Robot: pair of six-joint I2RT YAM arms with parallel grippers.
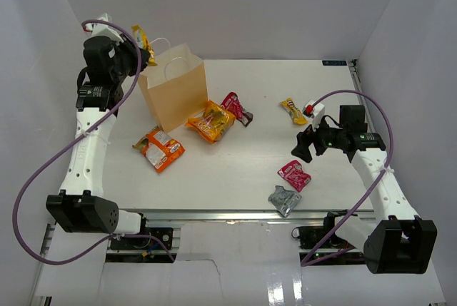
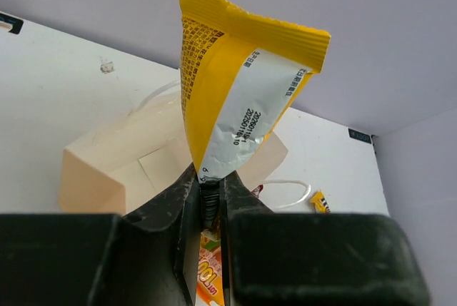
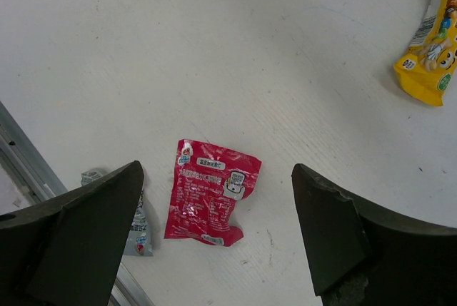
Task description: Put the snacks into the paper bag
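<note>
I will next bring my left gripper over the bag's opening (image 1: 174,62) (image 2: 158,167), which is below it and to its right in the top view, then go down and let go of the packet.
My left gripper (image 1: 146,55) is shut on the bottom edge of a yellow packet (image 1: 141,39), held high at the far left, just behind and left of the tan paper bag (image 1: 175,90). In the left wrist view the yellow packet (image 2: 243,85) stands up from the gripper (image 2: 209,192), with the bag's open mouth (image 2: 107,170) below. My right gripper (image 1: 303,148) is open and empty, hovering above a red-pink packet (image 3: 207,192); it shows wide open in its wrist view (image 3: 216,172). A silver-grey packet (image 3: 136,224) is partly hidden by one finger.
Two orange packets (image 1: 158,149) (image 1: 211,122) lie in front of the bag, and a second red-pink packet (image 1: 234,106) lies to its right. A small yellow packet (image 1: 293,110) lies far right. The red-pink (image 1: 294,175) and silver-grey (image 1: 284,199) packets lie near the table's front edge.
</note>
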